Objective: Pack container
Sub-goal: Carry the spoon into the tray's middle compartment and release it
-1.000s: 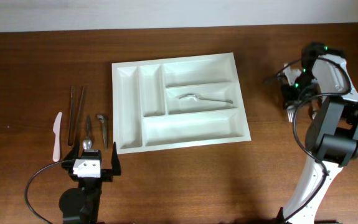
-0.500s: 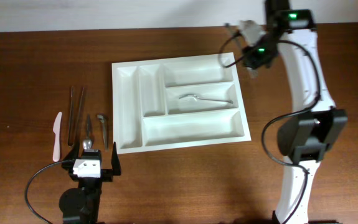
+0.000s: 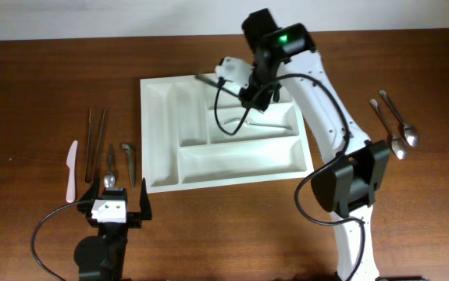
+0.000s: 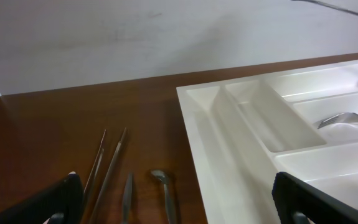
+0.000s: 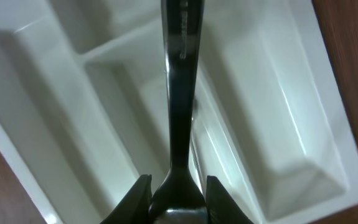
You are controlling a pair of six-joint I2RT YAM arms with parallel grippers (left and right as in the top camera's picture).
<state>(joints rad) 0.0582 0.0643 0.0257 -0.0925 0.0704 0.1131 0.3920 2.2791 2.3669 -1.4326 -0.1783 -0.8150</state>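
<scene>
The tray's middle long section (image 3: pixel 247 133) (image 5: pixel 150 112) is below my right gripper. My right gripper should next lower the dark utensil into it and let go beside the metal utensil that is already there.
The container, a white cutlery tray (image 3: pixel 247 160), lies mid-table with one metal utensil (image 3: pixel 257 122) in its middle long compartment. My right gripper (image 3: pixel 237 83) hovers over the tray's upper part, shut on a metal utensil (image 3: pixel 208 79) whose handle points left over the narrow compartments. In the right wrist view the jaws (image 5: pixel 177 194) clamp the utensil (image 5: pixel 179 81) above the tray's dividers (image 5: pixel 113 109). My left gripper (image 3: pixel 115 204) rests open and empty at the front left, near the tray's corner (image 4: pixel 228 146).
Left of the tray lie two chopsticks (image 3: pixel 96 142), a white plastic knife (image 3: pixel 71 170) and two small metal utensils (image 3: pixel 112 160) (image 3: pixel 130 161); they also show in the left wrist view (image 4: pixel 127 193). Two spoons (image 3: pixel 396 129) lie on the table at the right.
My right arm has swung from the table's right side, past the tray's back right corner, to over the tray, carrying the utensil. The left arm has not moved.
</scene>
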